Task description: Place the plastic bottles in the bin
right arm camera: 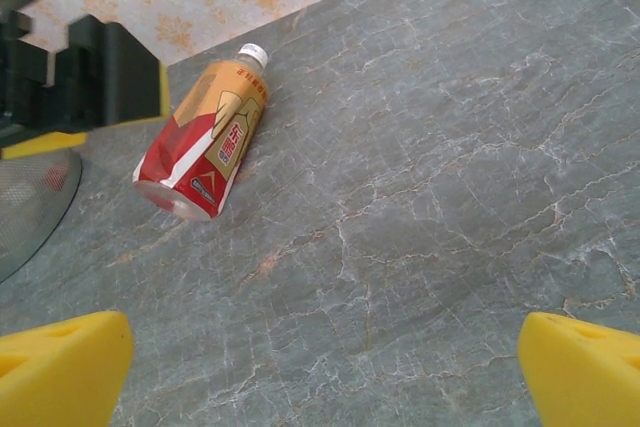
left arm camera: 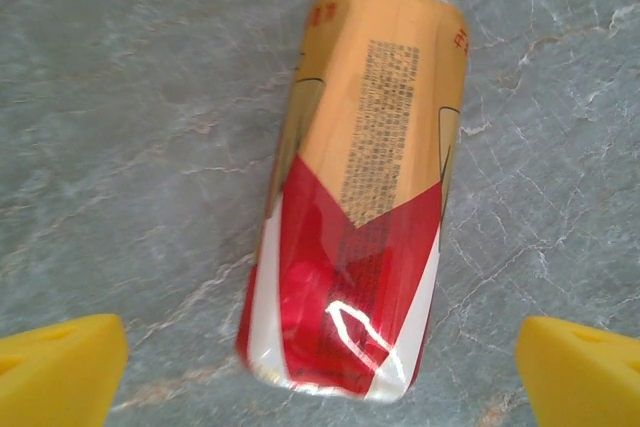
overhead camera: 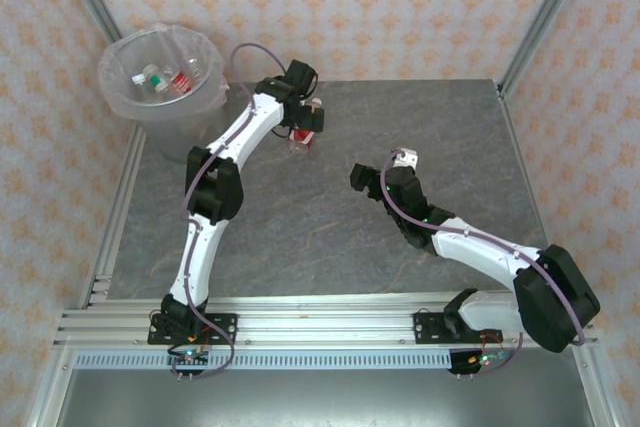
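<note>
My left gripper has its fingers above and inward of the label's orange part. It should lower outward along the bottle and close its fingers on that part of the label.
One plastic bottle (left arm camera: 360,187) lies on its side on the grey table, with an orange and red-white label and a white cap. My left gripper (left arm camera: 320,377) hangs open just above it, a yellow fingertip (left arm camera: 60,367) on each side of the bottle's base without touching it. From above, the left gripper (overhead camera: 305,132) covers most of that bottle (overhead camera: 298,144). The right wrist view has the same bottle (right arm camera: 205,137) at upper left. My right gripper (right arm camera: 320,377) is open over bare table, to the bottle's right (overhead camera: 378,169). The bin (overhead camera: 125,97) stands at the far left corner with several bottles (overhead camera: 165,79) inside.
The bin's grey curved wall (right arm camera: 30,197) shows at the left edge of the right wrist view, close to the left gripper's black body (right arm camera: 110,72). Patterned walls and metal frame posts (overhead camera: 540,17) close off the table's back and sides.
</note>
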Available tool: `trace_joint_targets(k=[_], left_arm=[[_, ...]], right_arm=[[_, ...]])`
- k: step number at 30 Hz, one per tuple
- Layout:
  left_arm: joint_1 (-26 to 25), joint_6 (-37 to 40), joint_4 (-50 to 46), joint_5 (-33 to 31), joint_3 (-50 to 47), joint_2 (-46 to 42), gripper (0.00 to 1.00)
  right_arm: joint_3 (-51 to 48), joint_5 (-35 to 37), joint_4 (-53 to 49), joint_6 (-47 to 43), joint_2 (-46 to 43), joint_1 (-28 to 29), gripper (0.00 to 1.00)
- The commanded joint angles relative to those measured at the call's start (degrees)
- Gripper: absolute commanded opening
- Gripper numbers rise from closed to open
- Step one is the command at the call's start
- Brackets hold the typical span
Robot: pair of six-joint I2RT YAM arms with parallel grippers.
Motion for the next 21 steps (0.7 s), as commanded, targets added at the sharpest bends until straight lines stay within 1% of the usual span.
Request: trace_joint_targets(k=[1, 4, 8, 13, 21], left_arm=[[-0.4, 3.0, -3.2, 1.6, 5.4, 2.3, 1.0], [-0.4, 4.0, -2.8, 0.6, 8.4, 5.8, 1.0], [-0.3, 4.9, -1.4, -2.7, 11.5, 9.8, 0.99], [-0.4, 6.0, 0.7, -1.3, 14.1, 12.6, 0.94], [-0.4, 8.7, 4.2, -2.7, 15.5, 15.7, 0.86]], right_arm=[[1.7, 0.6, -1.1, 0.7, 0.6, 0.0, 0.99], [1.8, 0.4, -1.3, 1.0, 0.7, 0.0, 0.99], [2.2, 0.3, -1.9, 0.9, 0.8, 0.0, 0.99], [2.4, 0.2, -2.7, 0.8, 0.8, 0.0, 0.99], [2.7, -0.1, -3.5, 0.9, 1.0, -0.1, 0.99]])
